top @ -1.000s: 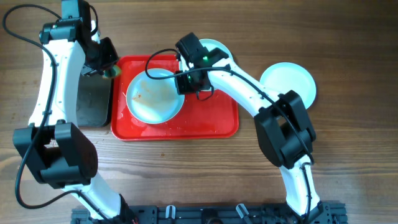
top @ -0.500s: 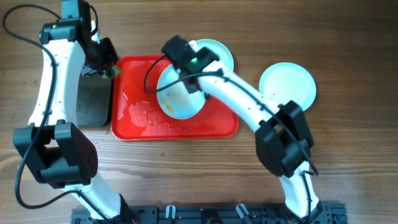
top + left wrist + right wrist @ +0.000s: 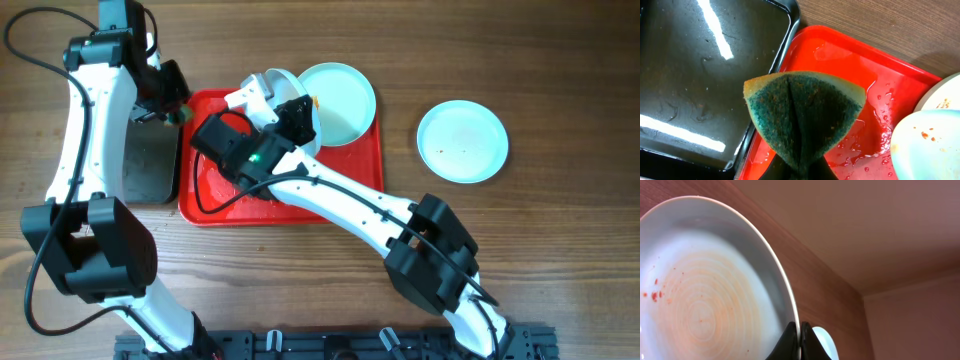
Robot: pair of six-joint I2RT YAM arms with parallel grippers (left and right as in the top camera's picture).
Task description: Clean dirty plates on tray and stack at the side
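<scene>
My left gripper needs to go over the wet black tray [image 3: 700, 92], move down toward the black tray's bottom and let go of the green sponge [image 3: 805, 115], because there are specks on the sponge.
My right gripper [image 3: 297, 118] is shut on the rim of one plate [image 3: 270, 85] and holds it tilted on edge above the back of the red tray [image 3: 350, 195]. In the right wrist view the fingers [image 3: 800, 341] pinch this plate [image 3: 700, 290], which shows faint orange smears and red specks. A second plate [image 3: 337, 90] lies at the tray's back right corner. A third plate [image 3: 462, 140] lies on the table to the right. My left gripper [image 3: 172, 108] is shut on a green sponge [image 3: 805, 115] over the tray's left edge.
A wet black tray [image 3: 150, 160] lies left of the red tray; it also shows in the left wrist view [image 3: 705, 75]. The red tray's floor [image 3: 840, 65] holds water drops. My right arm [image 3: 350, 205] stretches across the tray's front.
My right gripper has lifted the plate off the tray floor, tipped it on edge and carried it towards the tray's back. The left arm has not moved.
</scene>
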